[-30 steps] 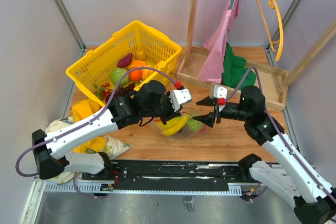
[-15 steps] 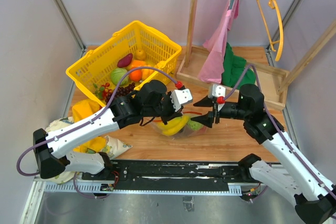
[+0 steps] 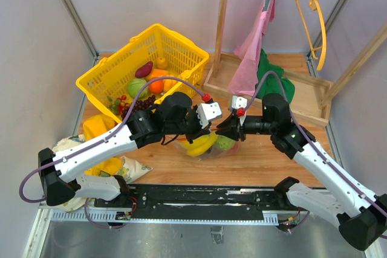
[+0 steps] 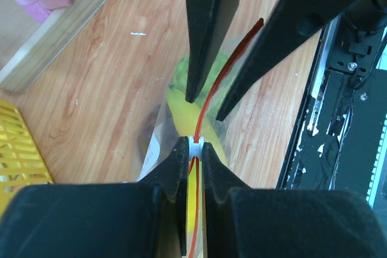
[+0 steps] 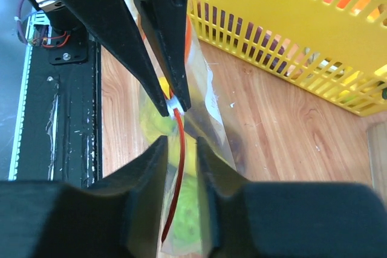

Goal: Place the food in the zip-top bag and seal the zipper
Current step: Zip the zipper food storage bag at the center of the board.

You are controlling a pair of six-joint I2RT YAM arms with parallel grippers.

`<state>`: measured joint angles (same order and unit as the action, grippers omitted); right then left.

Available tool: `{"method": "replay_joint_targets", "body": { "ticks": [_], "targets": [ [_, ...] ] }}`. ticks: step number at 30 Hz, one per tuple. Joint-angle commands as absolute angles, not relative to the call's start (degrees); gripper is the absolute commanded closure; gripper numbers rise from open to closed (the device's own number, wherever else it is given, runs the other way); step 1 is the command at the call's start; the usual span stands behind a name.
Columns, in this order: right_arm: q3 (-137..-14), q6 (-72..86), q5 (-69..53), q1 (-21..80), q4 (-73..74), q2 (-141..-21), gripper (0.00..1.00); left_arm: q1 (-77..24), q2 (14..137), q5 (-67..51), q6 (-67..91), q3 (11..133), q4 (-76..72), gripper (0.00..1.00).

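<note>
I will next pull my left gripper to the left in the top view along the red zipper [image 4: 222, 78], then lower it and let go, because the zipper still runs past the white slider.
The clear zip-top bag [image 3: 205, 144] lies on the wooden table with yellow bananas [image 3: 199, 144] and a green piece [image 3: 224, 143] inside. My left gripper [image 3: 211, 126] is shut on the white slider [image 4: 195, 144] of the red zipper [image 4: 222, 78]. My right gripper [image 3: 222, 130] is closing, its jaws either side of the red zipper [image 5: 179, 167] just beyond the slider [image 5: 174, 104], facing the left gripper [image 5: 174, 108]. More food, green [image 3: 136, 86], orange [image 3: 156, 87], purple [image 3: 144, 69] and grapes [image 3: 138, 104], sits in the yellow basket [image 3: 175, 43].
A wooden clothes rack [image 3: 222, 22] with pink cloth [image 3: 257, 46], green cloth [image 3: 269, 80] and an orange hanger [image 3: 317, 16] stands at back right. A yellow-patterned cloth bundle [image 3: 97, 128] lies at left. A black rail [image 3: 199, 196] runs along the near edge.
My right gripper has moved left toward the left gripper and now straddles the bag's red zipper. The left gripper has stayed shut on the slider.
</note>
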<state>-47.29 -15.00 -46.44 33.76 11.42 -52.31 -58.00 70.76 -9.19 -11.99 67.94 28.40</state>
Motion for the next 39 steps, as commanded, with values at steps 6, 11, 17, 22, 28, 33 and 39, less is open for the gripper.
{"method": "replay_joint_targets", "body": {
  "ticks": [6, 11, 17, 22, 28, 33, 39],
  "targets": [
    [-47.12, -16.05, -37.63, 34.89, 11.36, -49.35, 0.99, -58.21, 69.67, -9.06, -11.65, 69.33, 25.89, 1.00],
    [-45.83, -14.96, -27.61, 34.89, 11.09, -45.63, 0.99, -58.24, 68.86, -7.62, -10.88, 68.30, 26.38, 1.00],
    [-45.10, -14.27, -16.46, 34.81, 12.30, -42.41, 0.99, -58.24, 68.00, -6.18, -10.25, 67.35, 27.06, 1.00],
    [-44.85, -13.48, -9.37, 34.79, 13.41, -41.08, 0.99, -58.18, 67.51, -5.12, -9.89, 66.72, 27.73, 1.00],
    [-44.44, -12.77, -3.11, 34.72, 14.08, -39.72, 0.99, -58.23, 66.91, -4.08, -9.82, 66.25, 28.20, 1.00],
    [-44.07, -12.44, 1.49, 34.67, 14.50, -38.92, 0.99, -58.18, 66.50, -3.35, -9.76, 65.67, 28.31, 1.00],
    [-43.45, -12.06, 6.50, 34.24, 14.76, -37.94, 0.99, -58.18, 66.49, -2.25, -9.63, 65.00, 28.53, 1.00]
  ]
}}
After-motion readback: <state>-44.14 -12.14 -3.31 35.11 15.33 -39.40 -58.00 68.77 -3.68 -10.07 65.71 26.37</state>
